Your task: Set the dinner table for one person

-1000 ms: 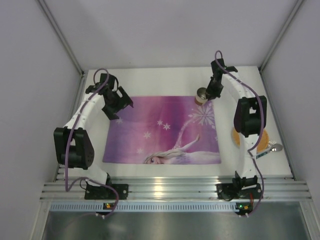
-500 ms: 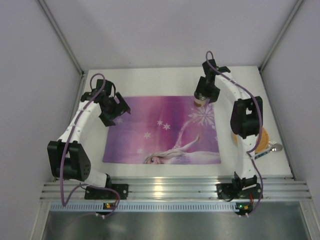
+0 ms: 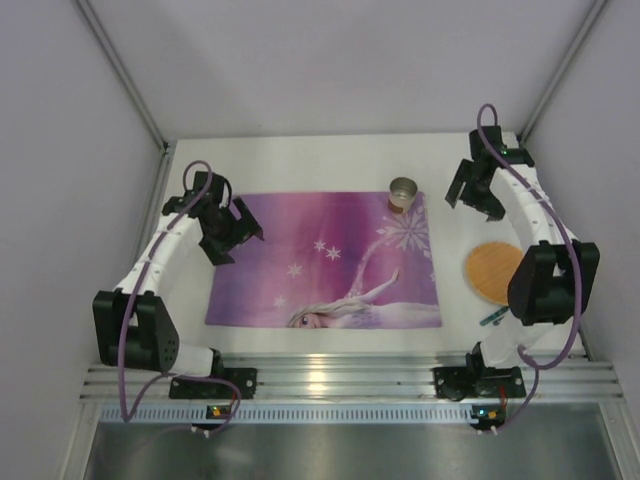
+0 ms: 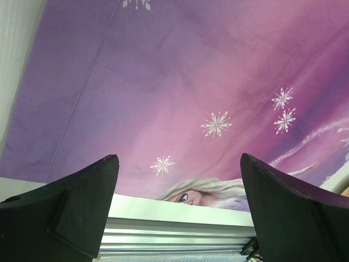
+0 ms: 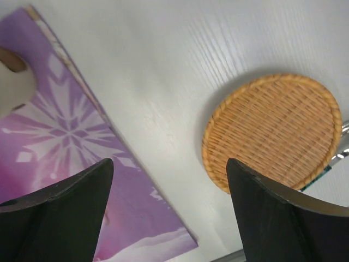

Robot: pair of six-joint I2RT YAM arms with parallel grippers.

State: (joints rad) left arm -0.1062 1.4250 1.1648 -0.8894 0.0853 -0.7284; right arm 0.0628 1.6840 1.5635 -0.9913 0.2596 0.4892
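My right gripper needs to come down next and pull back onto the woven plate's far rim by the placemat, because that rim of the plate is clear of the teal-handled utensil.
The dinner table is a white matte top with a purple printed placemat in the middle. A small metal cup stands upright on the mat's far right corner. My right gripper hovers to the right of the cup and apart from it. It is open and empty. In the right wrist view the gripper shows bare table between its fingers. A round woven plate lies beyond them. My left gripper is open and empty over the mat's far left corner. The left wrist view of this gripper shows the placemat below.
The woven plate lies on the table right of the mat. A teal-handled utensil pokes out from under the right arm beside it. An aluminium rail runs along the near edge. White walls close in the sides and the back.
My right gripper opened and let go of the cup, which now stands on the mat's far right corner. It then swung right, away from the cup. The left arm drew back toward the near edge.
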